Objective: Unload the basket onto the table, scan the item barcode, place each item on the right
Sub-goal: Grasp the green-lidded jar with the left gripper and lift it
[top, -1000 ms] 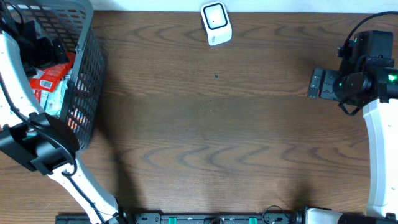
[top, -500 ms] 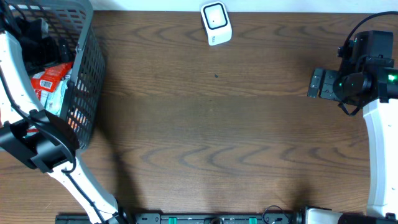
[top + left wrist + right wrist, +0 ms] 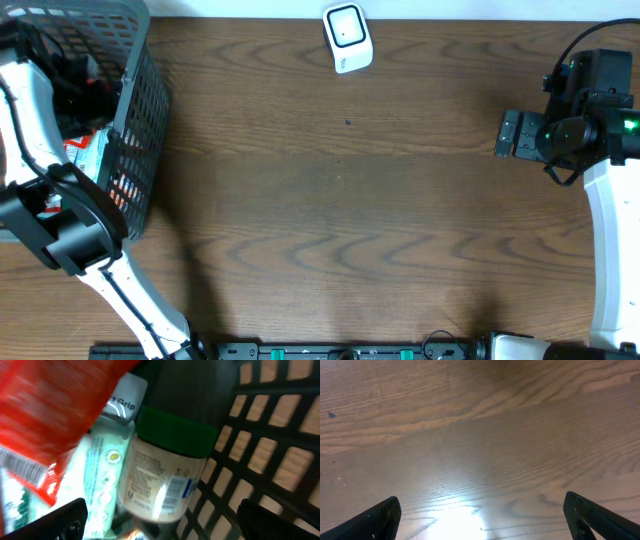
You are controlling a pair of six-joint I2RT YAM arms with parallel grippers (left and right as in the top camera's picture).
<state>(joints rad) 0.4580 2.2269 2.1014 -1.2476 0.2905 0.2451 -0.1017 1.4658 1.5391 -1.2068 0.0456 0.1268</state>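
I will next lower the spread fingers of my left gripper around the jar's labelled body [image 3: 161, 480] and close them across its width, because it is below, centred between them.
In the left wrist view a cream jar [image 3: 162, 477] with a green lid and a barcode on its label lies in the grey basket [image 3: 140, 120]. Beside it are a red packet [image 3: 45, 415] and a pale mint packet [image 3: 102, 477]. My left gripper [image 3: 165, 522] is open down inside the basket, its fingers still short of the jar, above it. The white scanner [image 3: 347, 37] sits at the table's far edge. My right gripper [image 3: 513, 134] hovers open over bare wood at the right, holding nothing.
The basket's mesh wall [image 3: 270, 445] runs close on the right of my left gripper. A white item marked "Grip" [image 3: 125, 402] lies behind the jar. Brown wood table [image 3: 340, 220] stretches between basket and right arm.
My left arm has pushed further into the basket, toward the basket's right wall and the table's near edge. The right arm has not moved.
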